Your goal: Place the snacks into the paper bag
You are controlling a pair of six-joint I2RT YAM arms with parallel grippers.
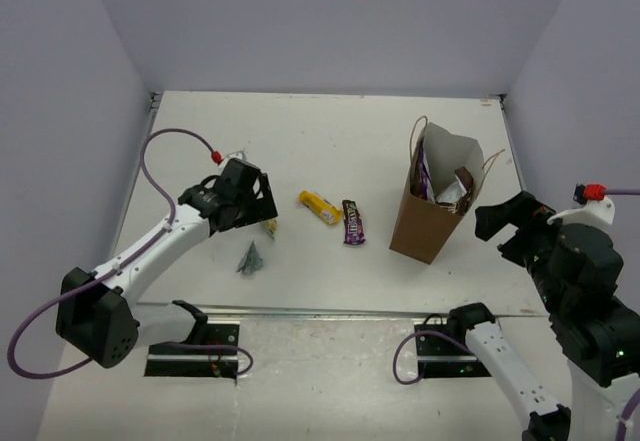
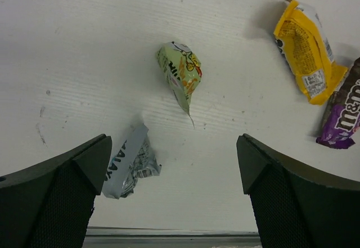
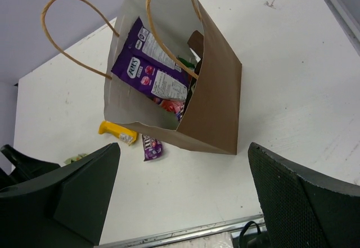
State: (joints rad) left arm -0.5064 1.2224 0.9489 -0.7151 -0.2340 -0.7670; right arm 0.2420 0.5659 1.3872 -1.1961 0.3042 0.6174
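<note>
My left gripper lowers its open fingers to the tiny green wrapper next, onto its narrow end (image 1: 272, 235) (image 2: 183, 98), since the wrapper lies below, centred between them.
The brown paper bag (image 1: 428, 223) stands upright at centre right, also in the right wrist view (image 3: 216, 96). It holds a purple Fox's pouch (image 3: 147, 62) and other packets. On the table lie a yellow bar (image 1: 320, 206), a dark purple-brown bar (image 1: 353, 221), a tiny green wrapper (image 2: 180, 73) and a tiny grey wrapper (image 2: 129, 163). My left gripper (image 2: 174, 194) is open and empty above the two tiny wrappers. My right gripper (image 3: 183, 203) is open and empty, right of the bag and raised above the table.
A metal strip (image 1: 330, 313) runs along the table's near edge. Grey walls close in the table at the back and on both sides. The yellow bar (image 2: 304, 51) and dark bar (image 2: 343, 116) lie to the right in the left wrist view.
</note>
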